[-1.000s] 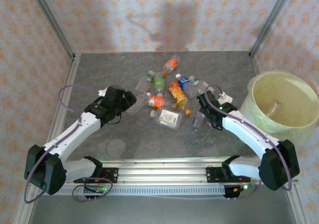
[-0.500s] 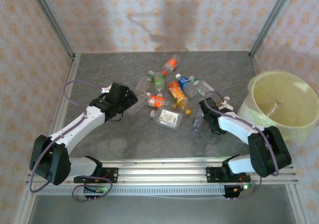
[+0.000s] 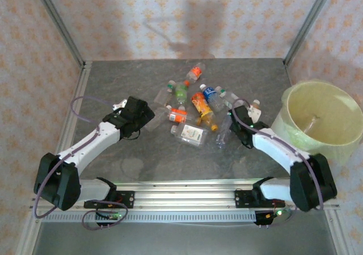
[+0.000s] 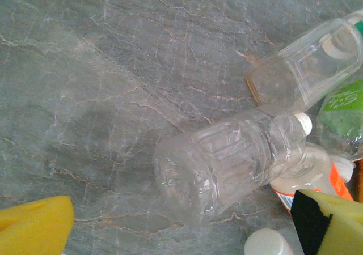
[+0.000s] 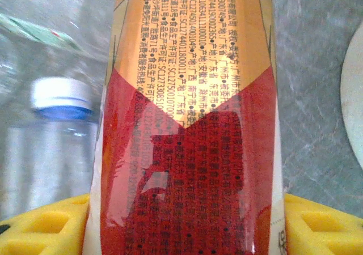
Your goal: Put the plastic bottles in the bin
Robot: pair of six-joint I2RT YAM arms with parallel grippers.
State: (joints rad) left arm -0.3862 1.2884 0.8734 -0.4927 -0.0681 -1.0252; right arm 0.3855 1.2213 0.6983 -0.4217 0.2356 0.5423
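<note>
The right gripper rises with the labelled bottle next, carries it over the bin's opening (image 3: 322, 114) and releases it, since the bin's rim stands well above the tabletop.
Several plastic bottles (image 3: 193, 105) lie in a heap mid-table. The bin (image 3: 292, 131), a round pale yellow-green bucket, stands at the right. My right gripper (image 3: 232, 124) is at the heap's right edge. In the right wrist view its yellow pads (image 5: 39, 224) press both sides of a bottle with an orange and red label (image 5: 187, 124); a white-capped bottle (image 5: 57, 113) lies to its left. My left gripper (image 3: 145, 114) hangs open at the heap's left edge, over a clear ribbed bottle (image 4: 227, 158) lying on its side between the spread yellow pads (image 4: 34, 226).
A square clear bottle (image 4: 306, 62) and a green-labelled one (image 4: 343, 110) lie just past the ribbed bottle. Metal frame posts (image 3: 57, 25) and papered walls close in the grey table (image 3: 113, 85). A rail (image 3: 181, 195) runs along the near edge.
My right gripper's jaws have closed in on the orange and red bottle, and the clear bottle beside it has shifted. My left gripper stays open and has barely moved.
</note>
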